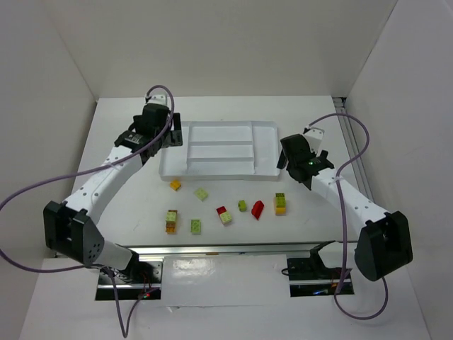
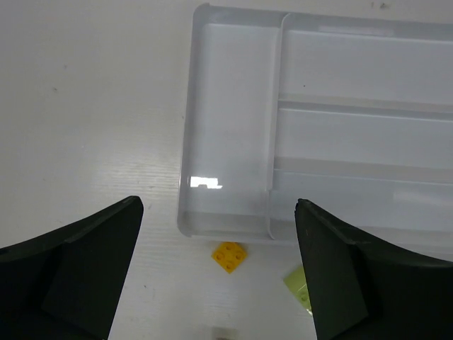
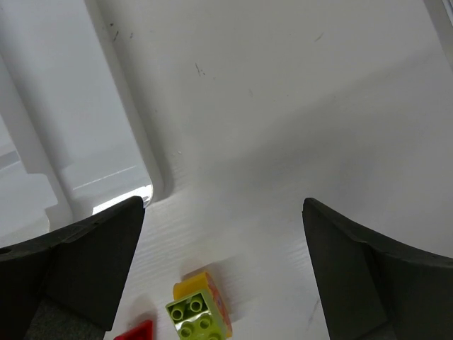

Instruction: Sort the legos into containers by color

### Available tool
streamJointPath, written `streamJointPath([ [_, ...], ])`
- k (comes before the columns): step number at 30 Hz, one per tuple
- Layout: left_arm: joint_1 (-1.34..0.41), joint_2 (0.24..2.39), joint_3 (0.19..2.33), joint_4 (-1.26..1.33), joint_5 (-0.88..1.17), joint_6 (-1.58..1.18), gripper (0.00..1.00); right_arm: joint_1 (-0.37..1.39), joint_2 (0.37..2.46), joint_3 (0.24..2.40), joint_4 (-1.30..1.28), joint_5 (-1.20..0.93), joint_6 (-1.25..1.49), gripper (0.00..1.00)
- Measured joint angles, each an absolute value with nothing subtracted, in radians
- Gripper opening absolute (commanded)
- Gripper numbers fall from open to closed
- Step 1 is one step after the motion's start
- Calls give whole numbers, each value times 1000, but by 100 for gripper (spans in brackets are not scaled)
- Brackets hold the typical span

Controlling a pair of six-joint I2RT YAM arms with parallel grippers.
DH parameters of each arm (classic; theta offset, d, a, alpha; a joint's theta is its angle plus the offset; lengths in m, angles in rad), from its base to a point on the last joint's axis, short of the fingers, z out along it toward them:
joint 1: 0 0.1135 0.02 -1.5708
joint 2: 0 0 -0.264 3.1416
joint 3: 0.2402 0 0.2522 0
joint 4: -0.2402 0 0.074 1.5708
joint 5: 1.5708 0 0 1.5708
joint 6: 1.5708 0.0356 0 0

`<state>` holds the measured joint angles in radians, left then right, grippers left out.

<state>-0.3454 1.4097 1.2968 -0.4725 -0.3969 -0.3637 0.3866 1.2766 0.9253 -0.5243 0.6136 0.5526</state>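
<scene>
The green top of the green-on-yellow stack [image 1: 281,204] [image 3: 198,315] comes between my right gripper's fingers next, as the gripper moves back and down and turns to straddle it. That stack lies nearest to the gripper.
The white tray [image 1: 266,126] lies at the table's middle back, its slots bare. Several legos lie scattered in front of it: a yellow one [image 1: 175,185], a light green one [image 1: 202,193], a red-and-green stack [image 1: 224,214], a red one [image 1: 257,210] and a green-on-yellow stack [image 1: 281,204]. My left gripper [image 1: 164,140] hovers open and empty over the tray's left end [image 2: 226,142], with the yellow lego [image 2: 230,256] below it. My right gripper [image 1: 291,157] is open and empty beside the tray's right corner [image 3: 71,142], above the green-on-yellow stack [image 3: 198,315].
A green-and-orange stack [image 1: 171,220] and a green lego [image 1: 195,226] lie near the front edge. A small green one [image 1: 242,205] sits by the red one. White walls enclose the table on three sides. Purple cables [image 1: 28,191] loop from both arms.
</scene>
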Motion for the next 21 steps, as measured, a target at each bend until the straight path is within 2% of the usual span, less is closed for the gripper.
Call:
streamJointPath([
  [5,-345,1466,1318,-529,-348,-403,100,387,1261,894,-531,572,553,100],
  [14,-345,1385,1285,-508,-245,-427,99,416,1161,850,-592,422,561,100],
  [17,-345,1388,1285,-505,-209,-428,97,421,1106,814,-598,366,566,91],
  [21,-345,1405,1285,-504,-175,-445,96,434,1071,768,-599,279,563,90],
])
